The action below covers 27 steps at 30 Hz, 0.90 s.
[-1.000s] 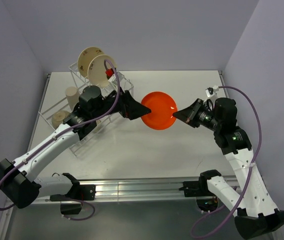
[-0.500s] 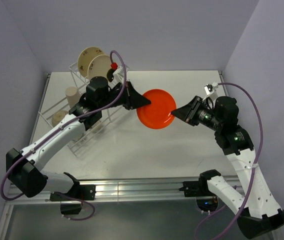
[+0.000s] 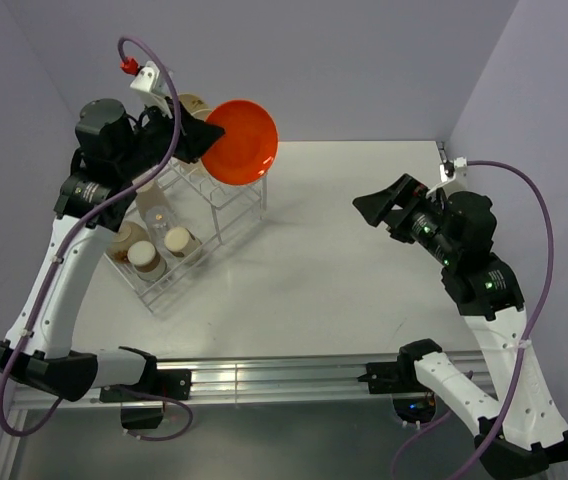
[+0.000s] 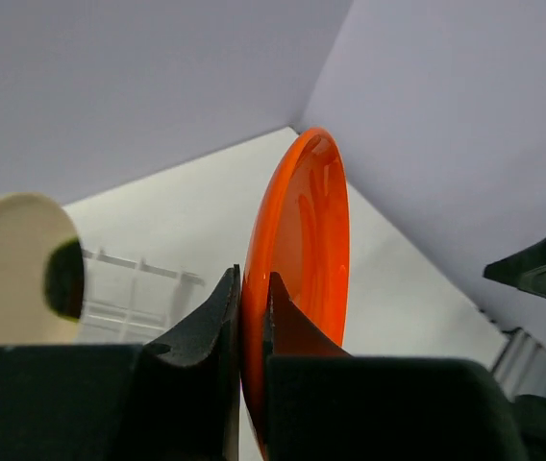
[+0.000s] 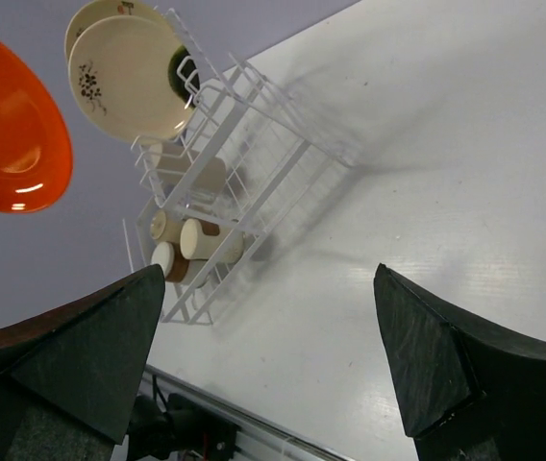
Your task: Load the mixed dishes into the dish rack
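Note:
The rack's empty slot beside the cream plates is below the left gripper, so the left gripper next needs to go down, turn the orange plate (image 3: pixel 244 142) in line with them and let go.
My left gripper (image 3: pixel 204 140) (image 4: pixel 252 279) is shut on the rim of the orange plate (image 3: pixel 244 142) (image 4: pixel 302 230), holding it on edge in the air above the back of the dish rack (image 3: pixel 219 205) (image 5: pixel 254 158). Two cream plates (image 5: pixel 124 72) (image 4: pixel 9 264) stand upright in the rack's tall section. Beige cups (image 3: pixel 177 241) (image 5: pixel 210 240) lie in the lower tray section. My right gripper (image 3: pixel 379 210) (image 5: pixel 268 274) is wide open with nothing in it, over the right side of the table and well apart from the orange plate (image 5: pixel 9 120).
The white table (image 3: pixel 344 290) ends at a metal rail (image 3: pixel 284 375) along the near edge. Purple walls close in at the back and on both sides. The rack stands in the far left corner, close to the left wall.
My left gripper shut on the orange plate and my right gripper let go of it. The left arm carried the plate up and left over the rack. The right gripper opened wide.

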### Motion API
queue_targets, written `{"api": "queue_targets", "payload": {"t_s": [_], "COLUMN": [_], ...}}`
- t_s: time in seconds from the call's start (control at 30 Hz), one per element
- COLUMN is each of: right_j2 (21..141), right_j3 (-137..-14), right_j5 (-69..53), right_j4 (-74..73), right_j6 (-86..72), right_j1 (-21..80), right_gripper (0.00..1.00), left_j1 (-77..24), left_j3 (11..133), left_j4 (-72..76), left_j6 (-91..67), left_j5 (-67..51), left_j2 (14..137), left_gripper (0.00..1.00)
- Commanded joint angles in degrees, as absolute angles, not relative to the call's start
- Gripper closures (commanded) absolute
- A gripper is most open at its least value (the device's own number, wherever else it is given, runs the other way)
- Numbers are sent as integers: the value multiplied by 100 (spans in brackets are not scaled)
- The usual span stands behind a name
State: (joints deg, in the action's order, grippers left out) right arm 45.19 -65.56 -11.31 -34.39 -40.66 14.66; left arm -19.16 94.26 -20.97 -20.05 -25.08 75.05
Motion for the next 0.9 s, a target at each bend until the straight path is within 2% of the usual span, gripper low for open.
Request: {"api": "queue_targets", "payload": {"t_s": [0.0,0.3,0.53,0.87], "right_j2": [4579,4702,4781,4772], "right_j3": [-6452,-6196,-6073,-5994], "right_j5": [-975,-1142,-1274,-1310], "right_j4": [-3331,-3208,-3138,-3138], "right_j6": [-3867,-3762,-3718,-3700], "right_j1": [1485,1477,1477,1477], "right_gripper": [4,5,5,6], "left_j1": [-1934,-1934,-1872,-1591], "left_j3": [9791,8922,8377,8244], "left_j4": [-2452,-1680,-1169,-765], "left_j6": [-898,-247,404,343], "left_j5": [-1803,-677,-869,-1099], "left_j2": [7365,7313,7383,7497], "left_gripper": [100,100,100,100]}}
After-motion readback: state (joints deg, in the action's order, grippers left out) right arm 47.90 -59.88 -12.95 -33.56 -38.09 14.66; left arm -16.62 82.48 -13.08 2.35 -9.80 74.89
